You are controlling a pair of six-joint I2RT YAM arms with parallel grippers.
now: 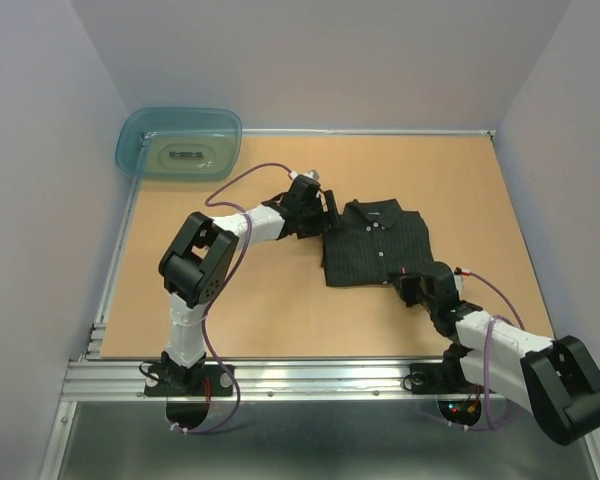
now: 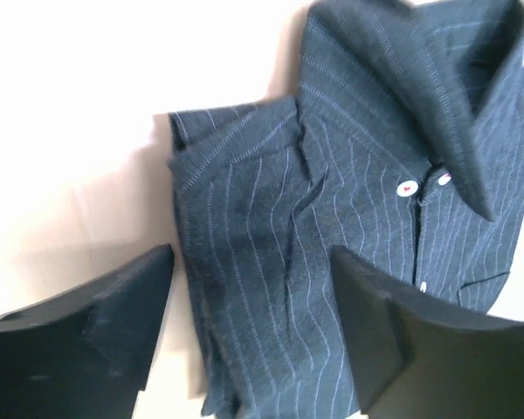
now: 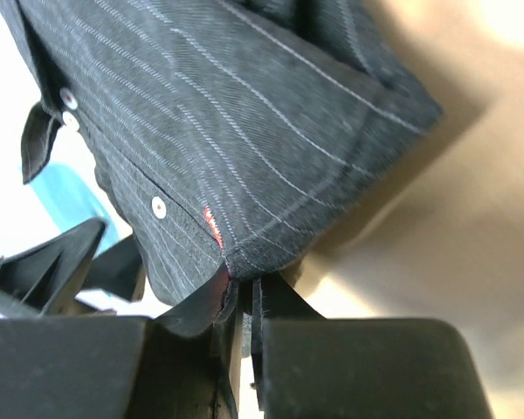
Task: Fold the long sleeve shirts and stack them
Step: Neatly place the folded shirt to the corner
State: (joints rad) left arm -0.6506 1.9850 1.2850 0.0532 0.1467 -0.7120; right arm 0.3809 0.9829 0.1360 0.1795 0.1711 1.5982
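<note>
The spot by the table's far corner is bare, so my right gripper will drag the shirt's hem outward and to the right in the top view and release it there.
A black pinstriped long sleeve shirt lies folded on the brown table, collar toward the back. My left gripper hovers at the shirt's left edge, open. In the left wrist view its two fingers stand wide apart over the folded side of the shirt, with nothing pinched between them. My right gripper is at the shirt's near edge. In the right wrist view this gripper is shut on the shirt's hem, just below a small red tag.
A translucent teal tub stands at the back left corner of the table. Grey walls close in the back and both sides. A metal rail runs along the near edge by the arm bases.
</note>
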